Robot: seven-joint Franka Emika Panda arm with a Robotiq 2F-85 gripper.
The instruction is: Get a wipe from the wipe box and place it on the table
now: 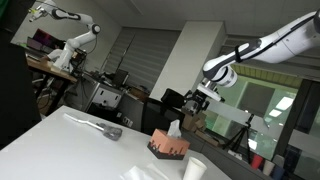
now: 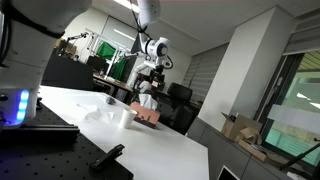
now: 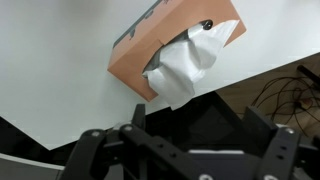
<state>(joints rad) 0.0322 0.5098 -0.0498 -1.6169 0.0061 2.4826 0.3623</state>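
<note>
The white wipe sticks up from the slot, beyond my spread fingers, so next I need to move my gripper down and across toward the box onto its raised part [image 1: 174, 128] [image 3: 182, 72].
An orange-brown wipe box [image 1: 168, 148] stands near the white table's edge, with a white wipe [image 1: 172, 129] sticking up from its slot. It shows in both exterior views; box [image 2: 149, 116], wipe [image 2: 146, 101]. My gripper [image 1: 205, 96] hangs in the air well above and slightly to the side of the box, also seen here [image 2: 148, 78]. In the wrist view the box [image 3: 150, 45] and its crumpled wipe [image 3: 190, 62] lie beyond the gripper [image 3: 198, 125]. The fingers are spread apart with nothing between them.
A white cup [image 1: 195, 170] and a crumpled white sheet [image 1: 140, 172] lie near the box, and a grey object [image 1: 105, 128] lies further along the table [image 1: 60, 145]. The table edge [image 3: 250, 80] runs right beside the box. Office chairs and desks stand behind.
</note>
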